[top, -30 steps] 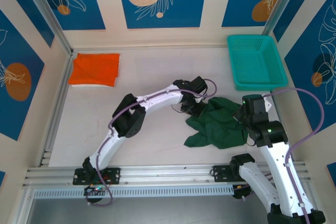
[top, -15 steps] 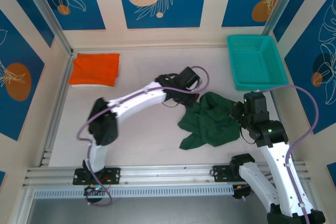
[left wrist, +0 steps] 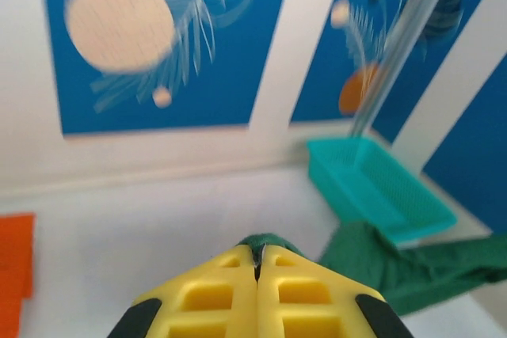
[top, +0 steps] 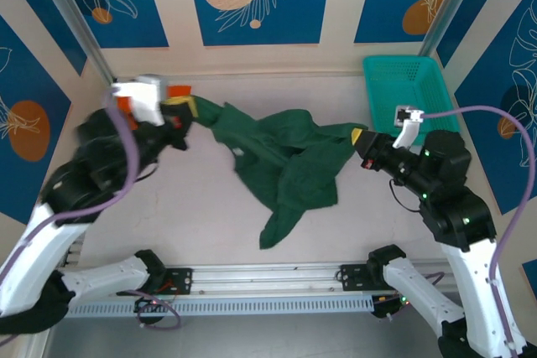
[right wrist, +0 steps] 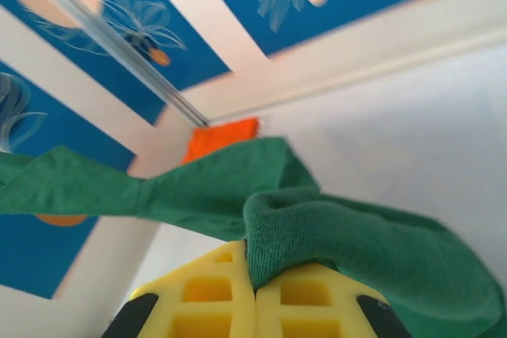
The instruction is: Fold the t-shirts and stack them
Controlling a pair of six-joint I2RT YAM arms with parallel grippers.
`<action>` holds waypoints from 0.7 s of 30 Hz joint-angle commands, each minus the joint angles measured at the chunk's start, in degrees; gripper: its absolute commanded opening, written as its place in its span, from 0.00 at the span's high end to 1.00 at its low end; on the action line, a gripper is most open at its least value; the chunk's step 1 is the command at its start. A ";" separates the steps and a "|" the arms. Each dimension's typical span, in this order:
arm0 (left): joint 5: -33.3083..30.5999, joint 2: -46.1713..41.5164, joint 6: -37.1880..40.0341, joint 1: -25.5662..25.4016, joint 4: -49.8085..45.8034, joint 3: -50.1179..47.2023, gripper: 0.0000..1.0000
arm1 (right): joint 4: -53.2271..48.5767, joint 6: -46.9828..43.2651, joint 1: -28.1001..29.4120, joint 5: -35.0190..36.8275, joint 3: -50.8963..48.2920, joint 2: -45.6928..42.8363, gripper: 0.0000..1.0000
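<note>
I will next lift the end of the green t-shirt high with my left gripper, as the t-shirt hangs bunched. I will swing it outward and let go while still above the table, so that it drops beside the orange t-shirt.
The dark green t-shirt hangs bunched in the air between both arms, its lower part drooping toward the table. My left gripper is shut on the shirt's left end, and a bit of green cloth pokes out between its yellow fingers. My right gripper is shut on the shirt's right end; the green cloth folds over its fingers. The orange folded t-shirt lies at the far left corner, mostly hidden behind my left arm in the top view.
A teal mesh basket stands at the back right, also seen from the left wrist. Metal frame posts rise at both back corners. The table under the hanging shirt is bare.
Both arms have risen and spread apart, lifting the green shirt off the table, still bunched. The left gripper swung far to the left, toward the orange shirt.
</note>
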 commanded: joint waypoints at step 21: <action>4.81 30.25 -4.67 24.63 -2.37 26.24 1.00 | 7.48 -8.92 0.99 18.22 19.61 36.68 1.00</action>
